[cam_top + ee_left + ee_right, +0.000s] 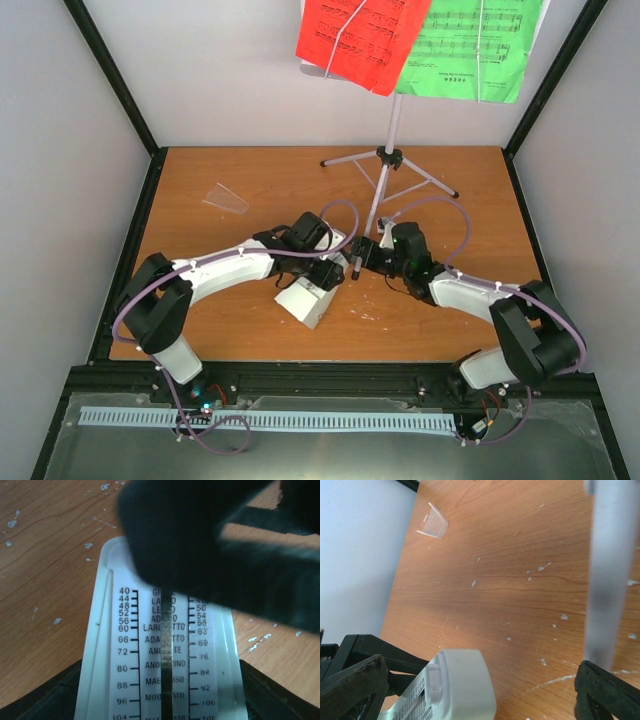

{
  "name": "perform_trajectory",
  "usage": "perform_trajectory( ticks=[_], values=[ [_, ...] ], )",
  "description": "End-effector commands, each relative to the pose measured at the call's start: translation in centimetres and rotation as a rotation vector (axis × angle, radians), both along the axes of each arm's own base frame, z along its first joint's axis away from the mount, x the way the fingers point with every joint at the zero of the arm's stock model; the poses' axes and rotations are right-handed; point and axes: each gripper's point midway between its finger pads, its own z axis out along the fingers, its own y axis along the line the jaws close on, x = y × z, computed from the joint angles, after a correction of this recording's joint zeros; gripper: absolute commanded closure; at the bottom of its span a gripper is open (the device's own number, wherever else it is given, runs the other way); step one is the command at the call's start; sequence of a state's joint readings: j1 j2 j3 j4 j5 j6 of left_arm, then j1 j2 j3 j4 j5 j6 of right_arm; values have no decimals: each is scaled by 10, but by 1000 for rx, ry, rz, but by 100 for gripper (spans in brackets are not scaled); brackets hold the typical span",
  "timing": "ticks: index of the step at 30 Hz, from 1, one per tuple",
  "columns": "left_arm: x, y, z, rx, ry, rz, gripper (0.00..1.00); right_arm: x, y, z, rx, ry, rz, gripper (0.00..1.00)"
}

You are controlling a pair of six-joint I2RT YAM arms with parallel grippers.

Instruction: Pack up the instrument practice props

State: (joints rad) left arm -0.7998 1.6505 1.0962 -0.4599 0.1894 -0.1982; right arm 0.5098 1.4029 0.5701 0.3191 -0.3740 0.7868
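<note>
The metronome is leaning over with its scale facing up, so the left gripper should next tilt it upright and let go of it on its wide base on top of the table.
The small white metronome is held tilted above the wooden table. Its tempo scale fills the left wrist view. My left gripper is shut on it, a finger against each side. My right gripper stands open just past the metronome's narrow top, which sits between its fingers without touching them. The music stand rises on its silver tripod behind the grippers. Its pole passes close by my right finger. A red page and a green page rest on the stand's desk.
A clear plastic piece lies at the table's back left. Grey walls with black frame posts close in the table. The tripod's legs spread over the back middle.
</note>
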Motion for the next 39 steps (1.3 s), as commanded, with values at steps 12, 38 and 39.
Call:
perform_trajectory(
  ticks=[12,38,39],
  values=[
    [13,-11,43,-127,-169,16,52,-12,42,-17,31,46,115,30],
    [28,-2,92,-258,-415,79,52,-27,54,23,53,-39,154,37],
    [31,0,98,-259,-442,88,52,-28,56,23,42,-40,157,36]
  ],
)
